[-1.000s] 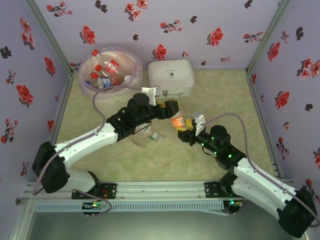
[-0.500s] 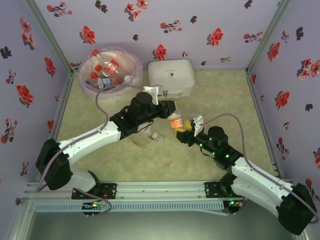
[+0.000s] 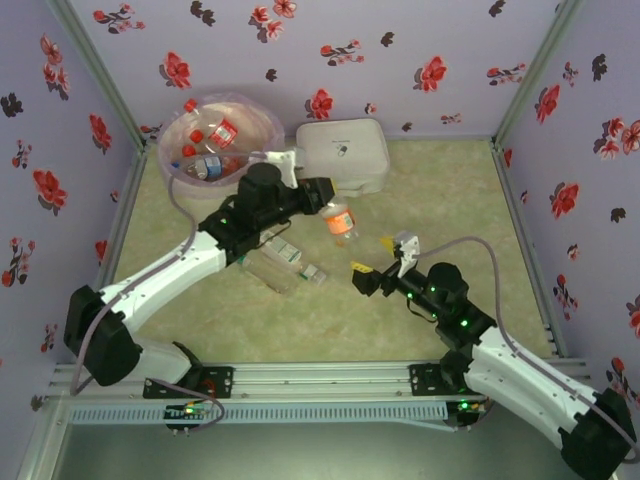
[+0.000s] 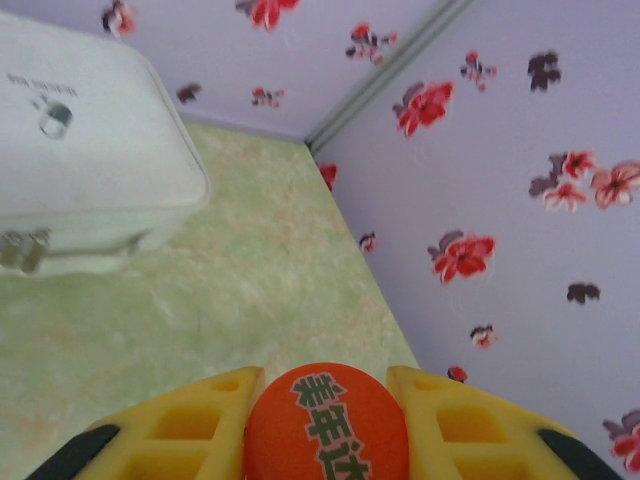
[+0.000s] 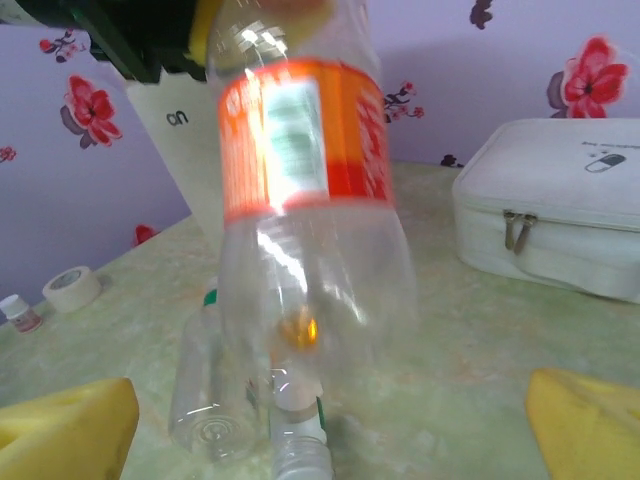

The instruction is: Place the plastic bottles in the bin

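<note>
Collected bottles already lie inside the bin. My left gripper needs to swing outward and over the opening of the bin next and release the bottle there.
My left gripper (image 3: 328, 207) is shut on the orange cap (image 4: 325, 425) of a clear plastic bottle with an orange label (image 3: 341, 223), which hangs above the table in front of the white case. In the right wrist view that bottle (image 5: 300, 200) hangs straight ahead. My right gripper (image 3: 372, 256) stands open just right of and nearer than it, and its yellow fingers (image 5: 60, 430) are apart and hold nothing. Two clear bottles (image 3: 285, 262) lie on the table under the left arm. The bin (image 3: 168, 160) at the back left holds several bottles (image 3: 205, 150).
A flat white case (image 3: 345, 155) sits at the back, right of the bin. A tape roll (image 5: 72, 288) and a small vial (image 5: 20, 312) lie on the table far to the left in the right wrist view. Flowered walls close in three sides.
The left gripper shut on the bottle's cap and carried it up and back-left. The right gripper let go of the bottle, opened wide and drew back toward the near right.
</note>
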Action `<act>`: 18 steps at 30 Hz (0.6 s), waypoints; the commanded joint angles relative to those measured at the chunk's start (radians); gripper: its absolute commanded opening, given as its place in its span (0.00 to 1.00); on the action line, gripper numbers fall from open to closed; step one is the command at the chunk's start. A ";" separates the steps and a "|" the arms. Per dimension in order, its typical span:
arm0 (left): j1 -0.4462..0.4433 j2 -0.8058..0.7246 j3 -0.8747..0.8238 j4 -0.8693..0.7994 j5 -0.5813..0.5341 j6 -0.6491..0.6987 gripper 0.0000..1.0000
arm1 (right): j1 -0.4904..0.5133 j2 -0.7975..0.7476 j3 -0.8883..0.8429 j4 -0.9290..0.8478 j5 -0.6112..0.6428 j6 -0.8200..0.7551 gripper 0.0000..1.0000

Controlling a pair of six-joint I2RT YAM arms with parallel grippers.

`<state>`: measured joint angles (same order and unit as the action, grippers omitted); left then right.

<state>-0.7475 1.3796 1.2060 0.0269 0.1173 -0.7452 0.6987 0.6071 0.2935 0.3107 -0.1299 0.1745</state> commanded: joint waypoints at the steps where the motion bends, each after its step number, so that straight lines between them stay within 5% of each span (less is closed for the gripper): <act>1: 0.041 -0.054 0.103 -0.018 0.060 0.047 0.00 | 0.007 -0.061 -0.013 -0.058 0.049 -0.026 1.00; 8: 0.175 -0.106 0.318 -0.148 0.085 0.146 0.00 | 0.007 -0.172 -0.038 -0.178 0.135 -0.030 1.00; 18: 0.568 -0.052 0.518 -0.286 0.098 0.126 0.00 | 0.007 -0.134 -0.036 -0.144 0.058 -0.017 0.99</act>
<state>-0.2489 1.2743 1.6714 -0.1726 0.2031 -0.6216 0.6987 0.4641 0.2581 0.1364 -0.0387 0.1581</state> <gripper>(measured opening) 0.299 0.994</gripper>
